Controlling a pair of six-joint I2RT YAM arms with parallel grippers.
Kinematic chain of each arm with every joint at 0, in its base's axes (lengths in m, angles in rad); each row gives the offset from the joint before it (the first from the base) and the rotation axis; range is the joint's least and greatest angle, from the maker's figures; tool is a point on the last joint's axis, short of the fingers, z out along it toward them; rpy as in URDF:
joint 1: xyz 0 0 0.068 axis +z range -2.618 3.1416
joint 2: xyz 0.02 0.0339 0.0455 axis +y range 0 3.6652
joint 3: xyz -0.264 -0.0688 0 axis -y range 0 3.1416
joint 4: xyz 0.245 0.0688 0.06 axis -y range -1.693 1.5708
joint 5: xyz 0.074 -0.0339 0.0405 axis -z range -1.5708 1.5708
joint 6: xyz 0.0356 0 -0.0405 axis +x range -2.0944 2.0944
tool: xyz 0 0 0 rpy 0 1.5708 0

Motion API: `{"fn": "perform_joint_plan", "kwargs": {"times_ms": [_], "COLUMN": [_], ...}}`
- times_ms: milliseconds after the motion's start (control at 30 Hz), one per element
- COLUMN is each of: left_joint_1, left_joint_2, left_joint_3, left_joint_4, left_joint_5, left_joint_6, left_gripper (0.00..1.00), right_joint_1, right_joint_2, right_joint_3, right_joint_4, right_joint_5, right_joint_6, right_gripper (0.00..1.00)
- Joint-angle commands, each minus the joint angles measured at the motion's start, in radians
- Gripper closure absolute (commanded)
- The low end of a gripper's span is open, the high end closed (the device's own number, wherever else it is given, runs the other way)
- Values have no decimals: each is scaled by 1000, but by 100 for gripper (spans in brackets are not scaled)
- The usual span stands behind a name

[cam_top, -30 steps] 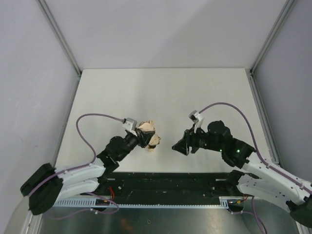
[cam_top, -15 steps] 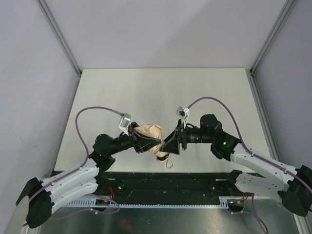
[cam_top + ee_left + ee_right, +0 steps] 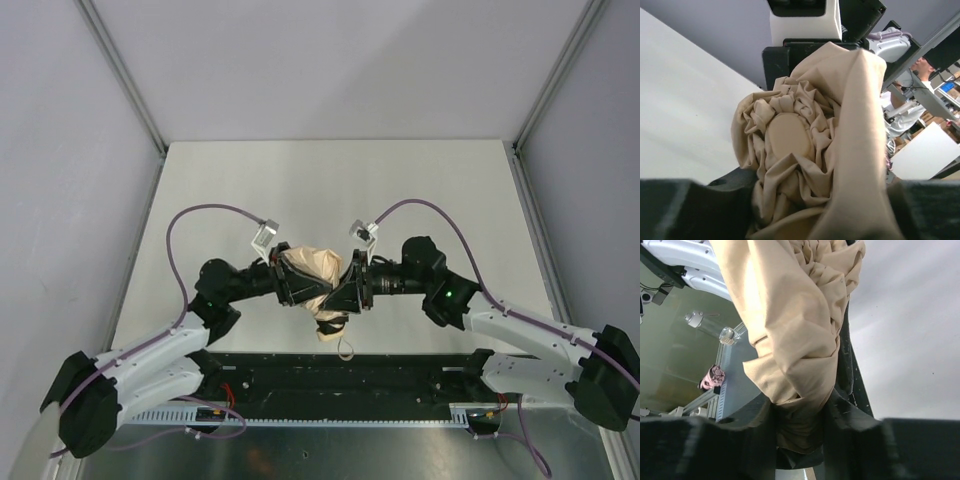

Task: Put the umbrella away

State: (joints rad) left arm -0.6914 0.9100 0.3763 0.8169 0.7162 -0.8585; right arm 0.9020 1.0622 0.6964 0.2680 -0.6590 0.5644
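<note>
The umbrella goes outward in my right gripper next, down onto the bare far part of the table, and is released there. That part lies outward and below.
The umbrella is a folded bundle of beige fabric held in the air between my two grippers, above the near part of the white table. Its pale handle and wrist loop hang below. My left gripper is shut on the fabric from the left; in the left wrist view the gathered cloth and its round beige cap fill the frame. My right gripper is shut on the bundle from the right; in the right wrist view the fabric is pinched between the dark fingers.
The white table has grey walls on three sides and metal posts at the back corners. A black rail with a cable tray runs along the near edge by the arm bases.
Both arms have risen and come together. The right gripper, apart from the umbrella a second ago, has closed on it. The bundle has been lifted and shifted right toward the middle.
</note>
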Motion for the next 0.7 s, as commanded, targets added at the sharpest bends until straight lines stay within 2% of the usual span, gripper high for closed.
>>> {"fn": "perform_joint_plan", "kwargs": {"times_ms": [0, 33, 67, 100, 167, 300, 467, 667], "left_joint_1": [10, 25, 41, 57, 96, 195, 302, 390], "left_joint_2": [7, 0, -9, -19, -38, -73, -154, -208], "left_joint_3": [57, 43, 30, 16, -9, -48, -75, -27], "left_joint_4": [110, 110, 109, 109, 109, 108, 97, -44], "left_joint_5": [20, 10, 0, -5, -4, 32, 109, 185], "left_joint_6": [20, 14, 5, -5, -31, -111, -176, -166], "left_gripper": [51, 39, 21, 11, 3, 1, 1, 1], "right_joint_1": [41, 39, 36, 33, 21, -13, -118, -302], "right_joint_2": [25, 25, 24, 23, 23, 34, 63, 130], "right_joint_3": [25, 20, 17, 15, 14, 14, 13, 17], "right_joint_4": [138, 136, 136, 137, 140, 139, 50, 9], "right_joint_5": [21, 33, 42, 49, 65, 88, 143, 175], "right_joint_6": [89, 91, 94, 97, 107, 125, 140, 170], "right_gripper": [86, 90, 91, 92, 93, 92, 93, 88]}}
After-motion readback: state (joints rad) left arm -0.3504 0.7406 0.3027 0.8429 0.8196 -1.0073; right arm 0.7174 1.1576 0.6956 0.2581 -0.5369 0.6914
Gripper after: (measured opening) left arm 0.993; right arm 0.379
